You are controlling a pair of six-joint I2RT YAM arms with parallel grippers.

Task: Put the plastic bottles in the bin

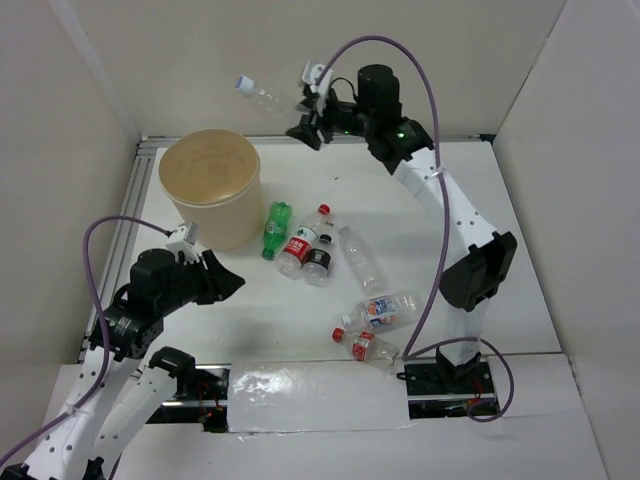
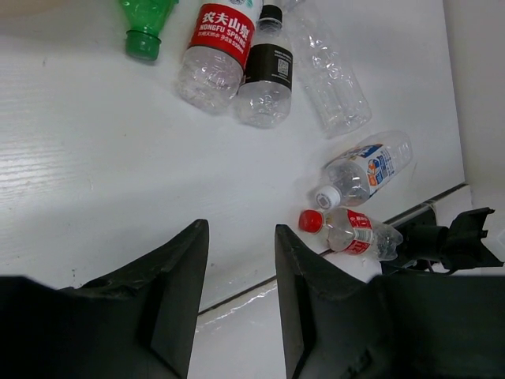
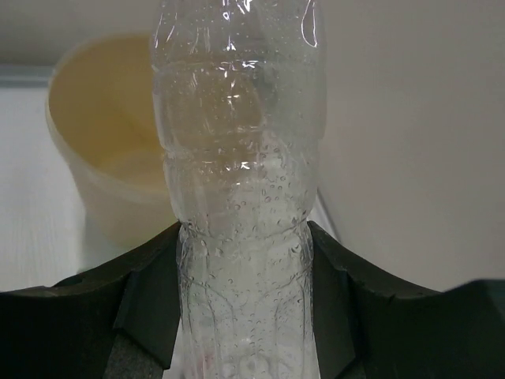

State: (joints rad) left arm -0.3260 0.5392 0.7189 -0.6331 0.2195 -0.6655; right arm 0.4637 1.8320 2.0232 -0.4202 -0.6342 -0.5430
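Observation:
The clear plastic bottle needs to swing to the left in the top view next with my right gripper, over the tan bin's opening, and my gripper needs to let it go there.
My right gripper is shut on a clear plastic bottle, held high in the air to the right of and behind the tan bin. Several bottles lie on the table: green, red-labelled, dark-labelled, plain clear, blue-white, and a small red-capped one. My left gripper hovers at the near left, jaws parted, holding nothing.
White walls enclose the table on three sides. A metal rail runs along the left edge beside the bin. A clear plastic sheet lies at the front edge between the arm bases. The right arm's cable loops above the table.

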